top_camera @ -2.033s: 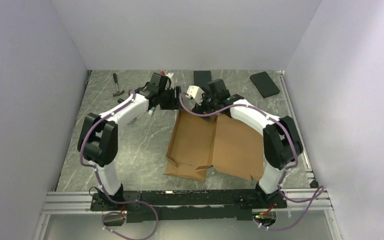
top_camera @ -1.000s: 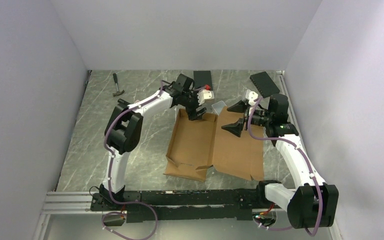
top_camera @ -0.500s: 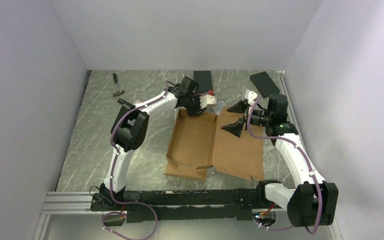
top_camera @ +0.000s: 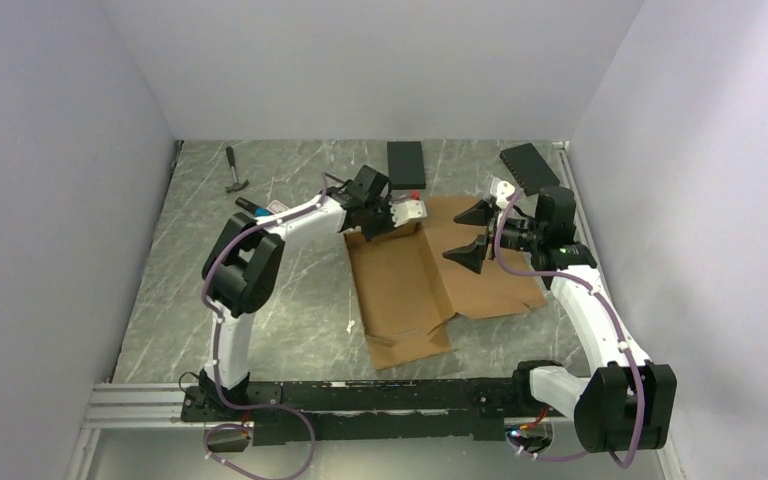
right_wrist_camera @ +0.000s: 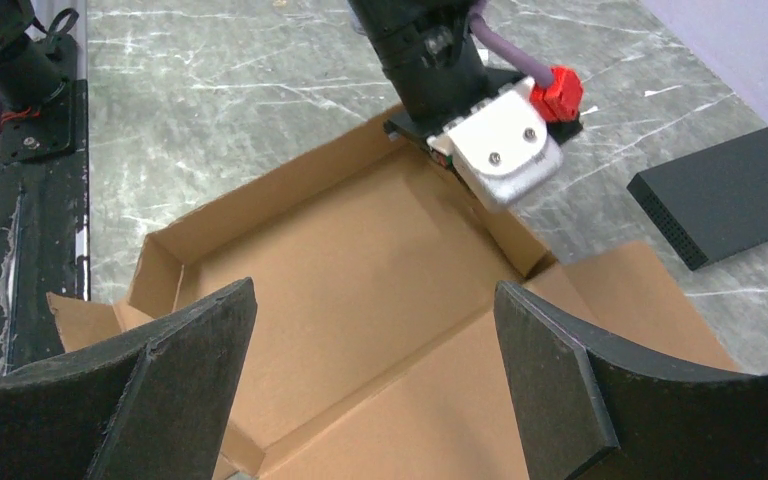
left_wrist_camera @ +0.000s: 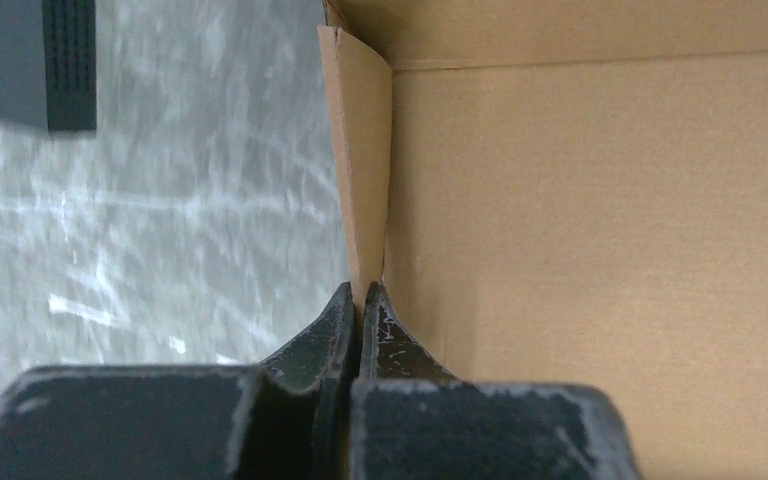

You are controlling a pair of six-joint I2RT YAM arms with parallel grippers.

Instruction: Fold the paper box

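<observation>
Bare tabletop lies back of my left gripper, to its left in the top view: I will swing the box's far side there, turning the crooked box, then release.
The paper box is a brown cardboard sheet lying askew on the table, its tray part with low raised walls and its lid panel flat to the right. My left gripper is shut on the tray's far wall. In the left wrist view the fingertips pinch the thin cardboard wall edge-on. My right gripper hangs open above the lid panel, touching nothing. In the right wrist view its wide-apart fingers frame the tray floor, the right gripper well above it.
Two black slabs lie at the back of the table, one also in the right wrist view. A hammer lies at the back left. The arms' mounting rail runs along the near edge.
My left gripper has closed on the box's far wall, and the box has swung round, its near end moving right. The right arm has risen and moved to the right, open.
</observation>
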